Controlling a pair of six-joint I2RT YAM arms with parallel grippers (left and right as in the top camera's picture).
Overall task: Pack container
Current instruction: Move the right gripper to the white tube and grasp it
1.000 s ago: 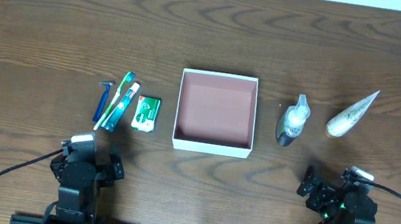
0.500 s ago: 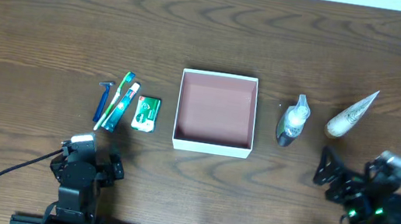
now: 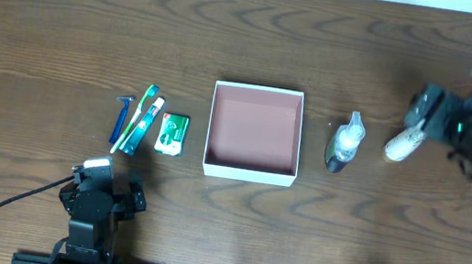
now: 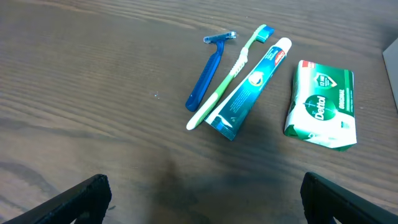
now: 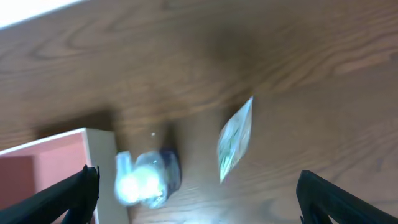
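My right gripper needs to move down next onto the flat upper end of the cone tube point(image 3: 420, 129) point(image 5: 237, 137) and turn slightly, because that end is slanted.
The container point(image 3: 255, 131), a square white-walled box with a pink-brown inside, sits empty at the table's middle; its corner shows in the right wrist view point(image 5: 99, 163). Left of it lie a blue razor point(image 3: 118, 118), a toothbrush point(image 3: 140, 111), a toothpaste tube point(image 3: 148, 123) and a green packet point(image 3: 172, 133). To its right lie a clear bottle point(image 3: 344, 142) and a cone-shaped tube point(image 3: 404, 142). My left gripper point(image 3: 109, 181) is open and empty, nearer than the razor group point(image 4: 205, 81). My right gripper point(image 3: 425, 114) is open and empty, raised over the cone tube's far end point(image 5: 234, 140).
The left wrist view shows the toothbrush point(image 4: 233, 68), toothpaste point(image 4: 249, 87) and packet point(image 4: 321, 104) lying side by side on the wood. The right wrist view is blurred, with the bottle point(image 5: 146, 177) beside the container wall. The table's far edge runs along the top.
My right arm has swung from the near right corner out to the far right and now hangs over the cone tube. The left arm and all objects have not moved.
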